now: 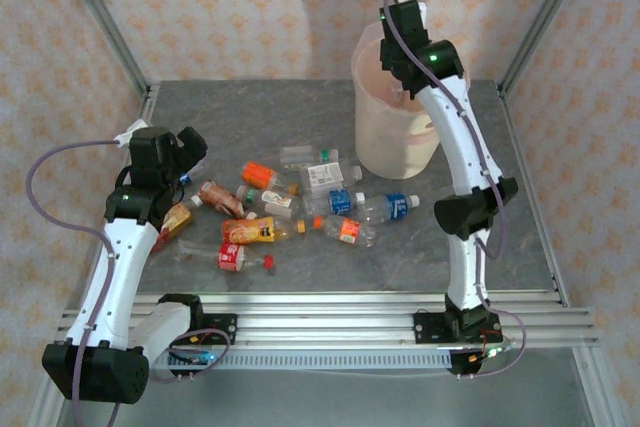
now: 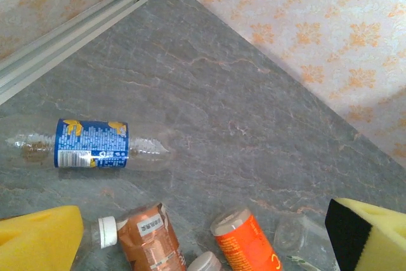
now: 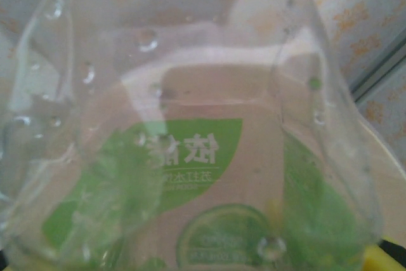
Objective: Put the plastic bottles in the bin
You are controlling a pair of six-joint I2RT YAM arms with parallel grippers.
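My right gripper lowers toward the cream bin's opening (image 3: 216, 93) below it next and releases the clear green-labelled bottle (image 3: 196, 157) there, inside the bin's rim.
Several plastic bottles lie in a loose pile mid-table, among them an orange one (image 1: 258, 174), a red-labelled one (image 1: 232, 257) and a blue-labelled one (image 1: 400, 207). My left gripper (image 1: 188, 159) hangs open at the pile's left end. Its yellow foam fingers (image 2: 38, 239) flank a brown bottle (image 2: 149, 239) and an orange bottle (image 2: 250, 245) below, touching neither. A blue-labelled bottle (image 2: 89, 144) lies further off. My right gripper (image 1: 398, 65) is over the cream bin (image 1: 385, 142), shut on a clear green-labelled bottle (image 3: 196, 157) that sits close against the right wrist camera.
The grey table (image 1: 480, 247) is walled by patterned panels with metal frame posts (image 1: 105, 22) at the back corners. An aluminium rail (image 1: 330, 312) runs along the near edge between the arm bases. Bare tabletop lies beyond the pile, toward the back left corner (image 2: 209, 93).
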